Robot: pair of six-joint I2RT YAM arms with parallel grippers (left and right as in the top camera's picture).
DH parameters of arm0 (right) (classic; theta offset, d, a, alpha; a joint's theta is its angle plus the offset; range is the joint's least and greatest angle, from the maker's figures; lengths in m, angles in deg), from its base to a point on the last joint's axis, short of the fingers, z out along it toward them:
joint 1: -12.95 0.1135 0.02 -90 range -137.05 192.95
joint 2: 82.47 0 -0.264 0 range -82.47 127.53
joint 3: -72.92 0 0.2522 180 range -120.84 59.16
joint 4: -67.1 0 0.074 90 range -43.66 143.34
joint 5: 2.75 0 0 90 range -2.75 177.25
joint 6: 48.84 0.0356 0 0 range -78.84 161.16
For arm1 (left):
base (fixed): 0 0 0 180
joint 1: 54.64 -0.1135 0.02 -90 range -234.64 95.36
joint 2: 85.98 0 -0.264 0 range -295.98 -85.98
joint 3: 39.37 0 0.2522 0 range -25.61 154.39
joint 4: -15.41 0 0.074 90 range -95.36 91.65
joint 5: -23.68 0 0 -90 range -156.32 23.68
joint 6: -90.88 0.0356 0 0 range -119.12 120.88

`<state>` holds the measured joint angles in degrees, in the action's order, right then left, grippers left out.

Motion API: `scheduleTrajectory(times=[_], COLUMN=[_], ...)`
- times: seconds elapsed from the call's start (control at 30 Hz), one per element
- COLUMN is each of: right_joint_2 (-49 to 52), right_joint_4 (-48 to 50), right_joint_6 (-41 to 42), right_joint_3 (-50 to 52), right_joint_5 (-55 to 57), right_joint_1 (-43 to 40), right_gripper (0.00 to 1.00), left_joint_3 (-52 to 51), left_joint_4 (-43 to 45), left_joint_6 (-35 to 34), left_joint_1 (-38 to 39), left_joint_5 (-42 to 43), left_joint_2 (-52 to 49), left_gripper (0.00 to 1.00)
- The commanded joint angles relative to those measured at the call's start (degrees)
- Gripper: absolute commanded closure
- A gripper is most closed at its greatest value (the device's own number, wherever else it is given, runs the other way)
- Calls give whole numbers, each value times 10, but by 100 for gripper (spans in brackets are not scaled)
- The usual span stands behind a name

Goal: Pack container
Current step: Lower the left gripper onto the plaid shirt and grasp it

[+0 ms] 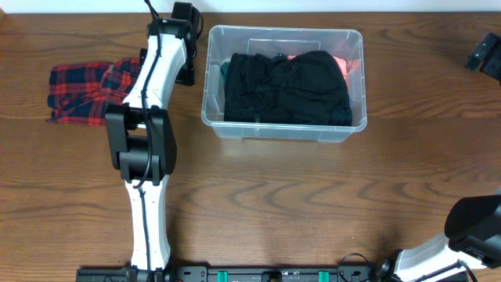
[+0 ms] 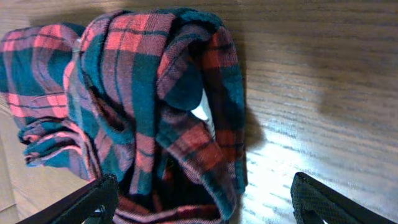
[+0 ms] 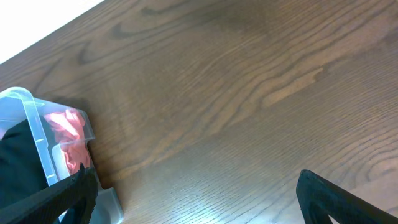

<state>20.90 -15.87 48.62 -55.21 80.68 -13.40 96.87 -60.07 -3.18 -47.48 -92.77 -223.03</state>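
My left gripper's open fingers are still above either side of the folded cloth. My left gripper should lower onto the plaid shirt's end by the container (image 2: 198, 169) next.
The clear plastic container (image 1: 282, 131) stands at the back middle of the table. It holds a black garment (image 1: 290, 88) with a bit of orange-red cloth (image 1: 341, 67) at its far right; its corner shows in the right wrist view (image 3: 34, 134). A red and teal plaid shirt (image 1: 82, 94) lies crumpled on the table left of the container. My left gripper (image 1: 185, 72) is open, low between shirt and container. In the left wrist view its fingers (image 2: 205, 208) straddle the near end of the shirt (image 2: 143, 93) without closing on it. My right gripper (image 1: 485, 53) is open and empty at the far right, over bare table (image 3: 196, 199).
The wooden table (image 1: 313, 204) runs wide in front of the container. The left arm (image 1: 145, 149) stretches from the front edge across the shirt's right end. The right arm's base (image 1: 470, 227) sits at the front right corner.
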Motion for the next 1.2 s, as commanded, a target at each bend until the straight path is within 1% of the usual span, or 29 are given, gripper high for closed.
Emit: scheduleTrajectory(times=[0.0, 0.1, 0.17, 0.63, 0.77, 0.93, 1.17], right_joint_2=[0, 0, 0, 0, 0, 0, 0], right_joint_4=[0, 0, 0, 0, 0, 0, 0], right_joint_6=[8, 8, 8, 8, 8, 8, 8], right_joint_3=[-2, -2, -2, -2, -2, -2, -2], right_joint_5=[2, 2, 2, 2, 2, 2, 2], right_joint_1=[-3, -3, -3, -3, -3, -3, -3], right_gripper=[1, 1, 1, 1, 1, 1, 1], left_joint_3=[-2, -3, -3, -66, -77, -80, -80], left_joint_4=[4, 10, 12, 64, 73, 76, 81], left_joint_6=[-40, -70, -77, -74, -74, -65, -57], left_joint_1=[-9, -16, -19, -20, -20, -22, -26], left_joint_5=[-15, -14, -12, -14, -34, -62, -64], left_joint_2=[-12, -12, -13, -13, -14, -25, -56], left_gripper=[11, 11, 11, 11, 11, 11, 11])
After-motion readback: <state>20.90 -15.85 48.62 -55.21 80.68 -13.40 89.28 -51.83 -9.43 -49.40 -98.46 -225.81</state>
